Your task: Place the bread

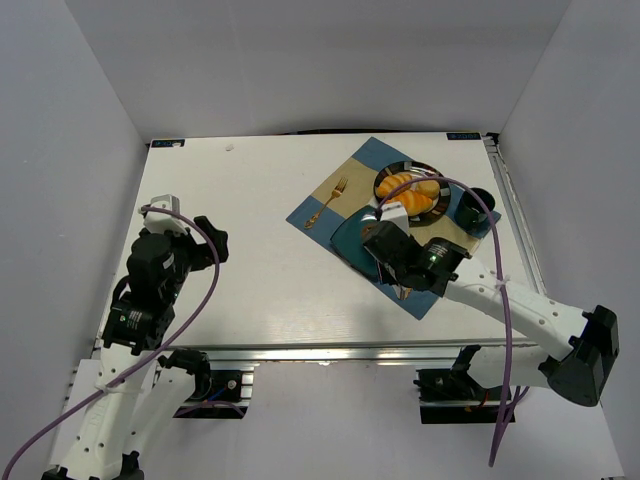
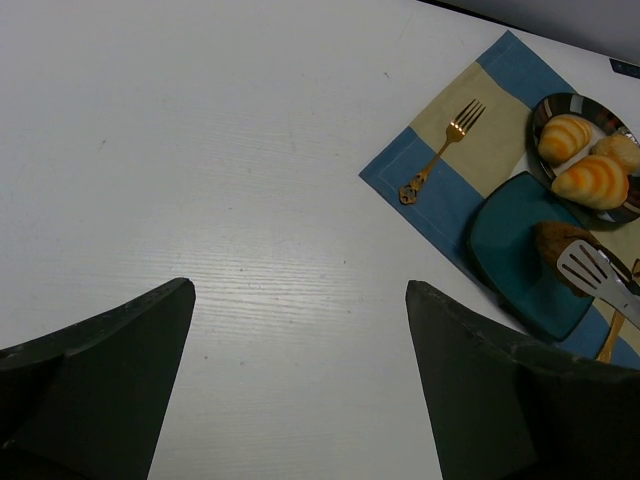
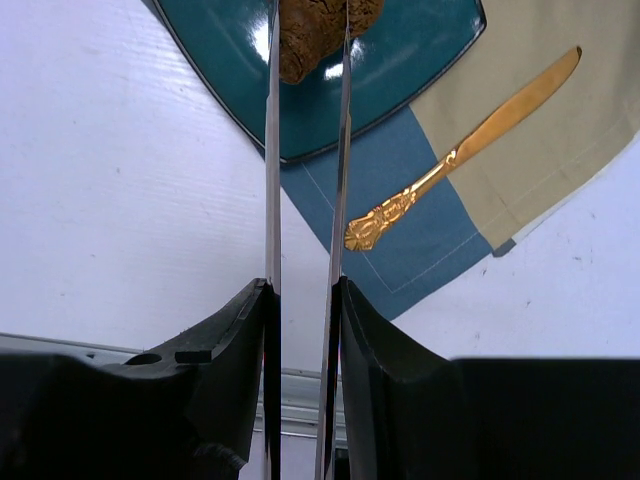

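My right gripper will lower slightly, put the bun, already held there by the blades, onto the teal plate and open partway so the tongs spread and let go of the bun.
The bread (image 2: 556, 248) is a small dark brown bun lying over the teal square plate (image 2: 505, 240), near its right side. My right gripper (image 3: 303, 290) is shut on a pair of metal tongs (image 3: 272, 150), whose two blades reach forward and close on the bread (image 3: 315, 30) from both sides. I cannot tell whether the bun rests on the plate (image 3: 230, 70) or hangs just above it. In the top view the right gripper (image 1: 395, 245) covers the bun. My left gripper (image 2: 300, 300) stands open over bare table at the left (image 1: 210, 235), holding nothing.
A blue and beige placemat (image 1: 325, 205) lies under the teal plate (image 1: 348, 238). On it are a gold fork (image 2: 440, 155), a gold knife (image 3: 460, 150), a dark round plate (image 2: 545, 105) with golden rolls (image 2: 590, 180), and a dark cup (image 1: 475, 205). White walls enclose the table.
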